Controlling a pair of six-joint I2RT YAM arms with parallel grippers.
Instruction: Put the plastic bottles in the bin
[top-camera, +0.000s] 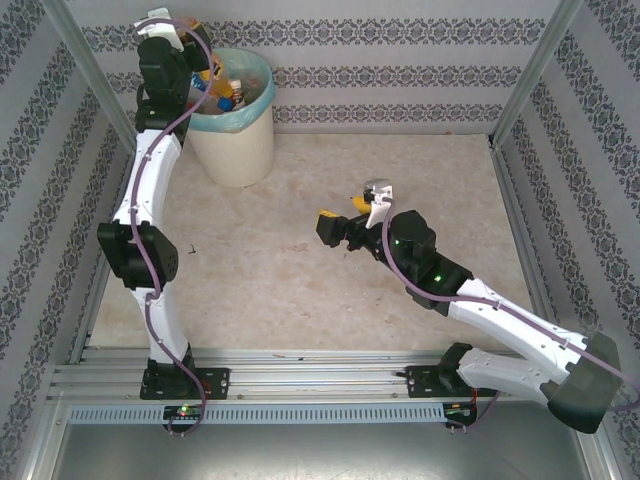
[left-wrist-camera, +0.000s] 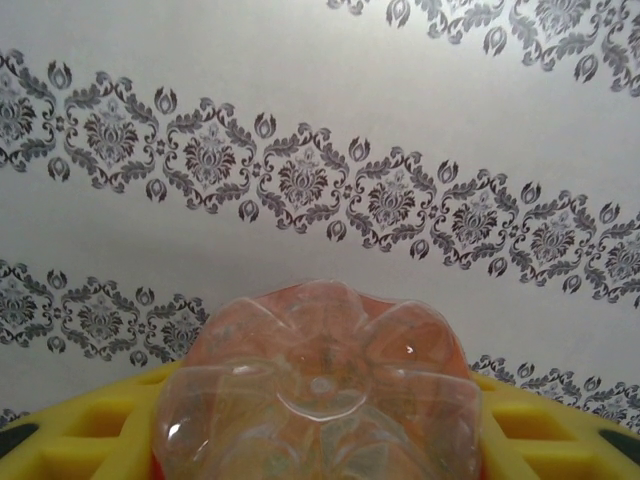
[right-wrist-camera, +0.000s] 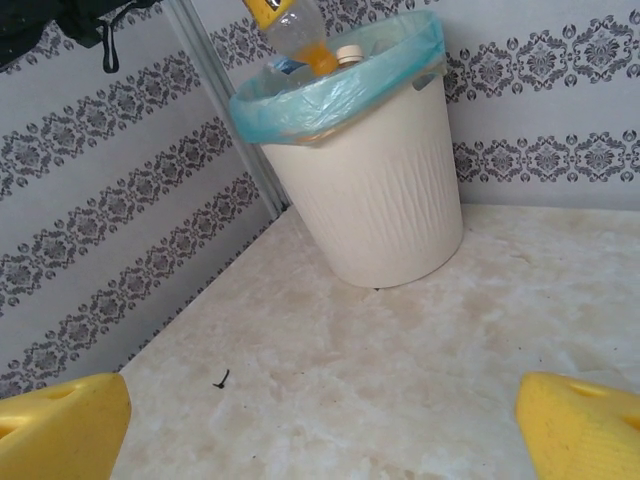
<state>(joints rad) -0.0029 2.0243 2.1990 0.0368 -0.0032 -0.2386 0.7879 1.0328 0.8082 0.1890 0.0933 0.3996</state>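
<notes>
The bottle still hangs high near the edge of the bin's opening, so next it goes with my left gripper farther in over the opening (top-camera: 235, 88), then down for release.
The cream bin (top-camera: 240, 140) with its turquoise liner stands at the table's back left, and several bottles (top-camera: 232, 95) lie inside it. My left gripper (top-camera: 205, 70) hangs over the bin's left rim, shut on an orange-tinted plastic bottle (left-wrist-camera: 320, 385) whose clear lobed base faces the wrist camera between the yellow fingers (left-wrist-camera: 85, 430). In the right wrist view that bottle (right-wrist-camera: 297, 35) hangs neck-down above the bin (right-wrist-camera: 370, 190). My right gripper (top-camera: 340, 232) is high over the middle of the table, open, facing the bin, with bare tabletop between its yellow fingertips (right-wrist-camera: 65, 425).
Patterned walls close in the table on three sides, with metal posts (top-camera: 85, 70) at the back corners. A small black speck (right-wrist-camera: 221, 378) lies on the marbled tabletop (top-camera: 300, 290). The arms' mounting rail (top-camera: 300, 375) runs along the near edge.
</notes>
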